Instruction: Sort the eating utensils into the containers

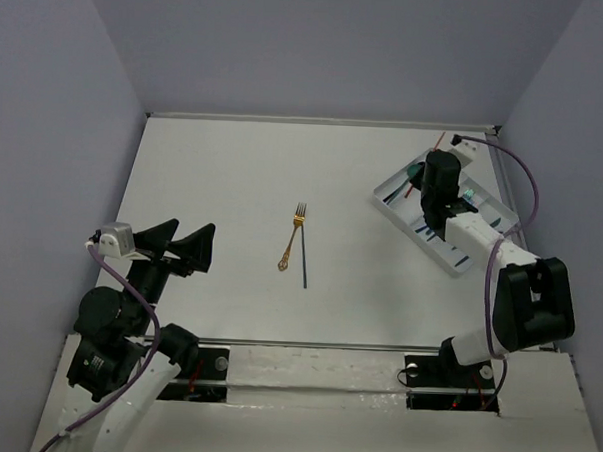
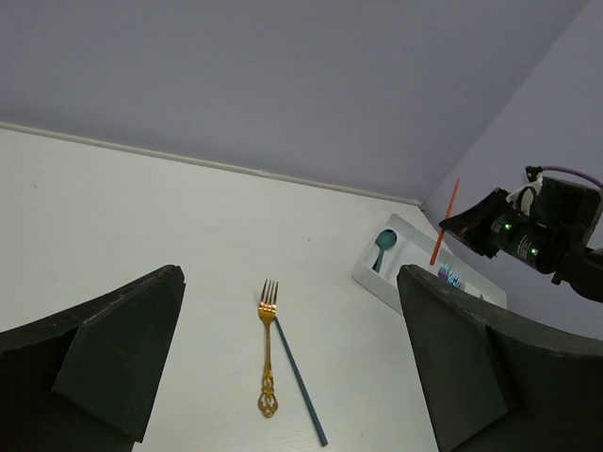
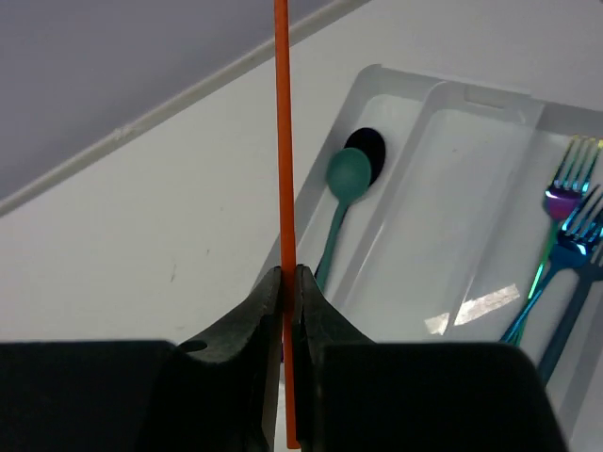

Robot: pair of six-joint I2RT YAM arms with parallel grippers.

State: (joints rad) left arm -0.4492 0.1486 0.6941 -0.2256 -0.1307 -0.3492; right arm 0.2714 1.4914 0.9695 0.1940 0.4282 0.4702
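The right gripper moves past the spoons over the tray's middle section next and lowers the orange-red utensil [image 3: 282, 141] in, as that section lies empty between spoons and forks.
A gold fork [image 1: 292, 238] and a thin blue utensil [image 1: 303, 257] lie side by side mid-table; both show in the left wrist view, fork [image 2: 268, 348] and blue utensil [image 2: 300, 377]. My left gripper [image 1: 193, 228] is open and empty, well left of them [image 2: 290, 282]. The white divided tray [image 1: 406, 229] sits at the far right. My right gripper [image 3: 289, 282] is shut on an orange-red utensil [image 3: 282, 141], held upright above the tray's left end [image 1: 423, 186]. In the tray [image 3: 452, 89] lie a teal spoon [image 3: 341, 198], a dark spoon [image 3: 366, 151] and blue forks [image 3: 565, 245].
Purple-grey walls close in the table at the back and both sides. The tray is angled in the far right corner near the wall. A metal rail runs across the near edge in front of the arm bases [image 1: 306, 344].
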